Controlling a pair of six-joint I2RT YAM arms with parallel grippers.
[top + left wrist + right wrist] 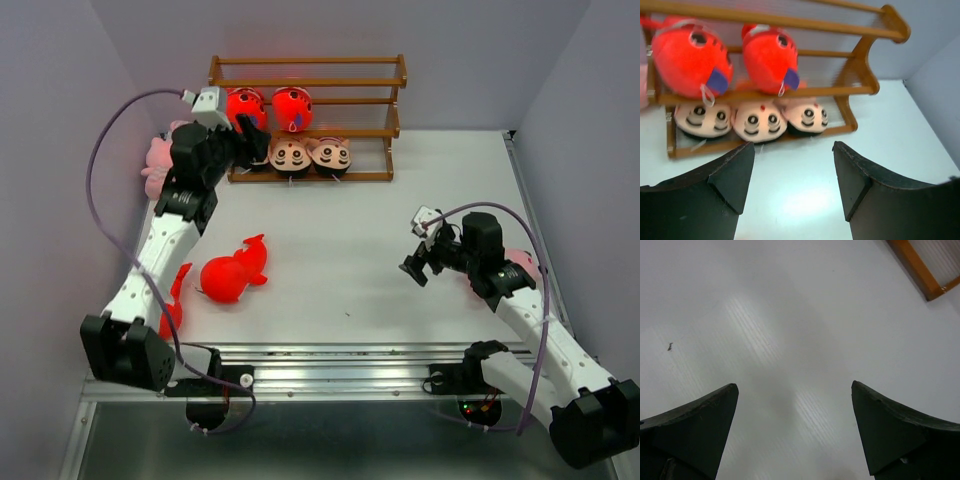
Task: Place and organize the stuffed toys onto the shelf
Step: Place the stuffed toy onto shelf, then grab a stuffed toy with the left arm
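Next I will swing my left gripper back from the shelf (pixel 305 82), then tilt and lower it downward onto the red fish's middle (pixel 237 265), since this fish still lies unshelved on the tabletop.
The brown wooden shelf (pixel 305 82) stands at the back of the table. Two red-orange fish (pixel 292 107) (pixel 771 59) lie on its middle tier. Three black-haired boy dolls (pixel 759 120) lie on the bottom tier; from above, two of them (pixel 310 156) show and the left arm hides the other. My left gripper (pixel 253 137) (pixel 792 146) is open and empty, just in front of the shelf's left part. Another red fish (pixel 232 276) lies on the table, and one more (pixel 176 300) lies partly under the left arm. My right gripper (pixel 415 268) (pixel 794 386) hangs open and empty over bare table.
A pink toy (pixel 157 165) lies at the left wall behind the left arm. Another pink toy (pixel 521 260) peeks out from behind the right arm near the table's right edge. The right wrist view catches a corner of the shelf (pixel 920 270).
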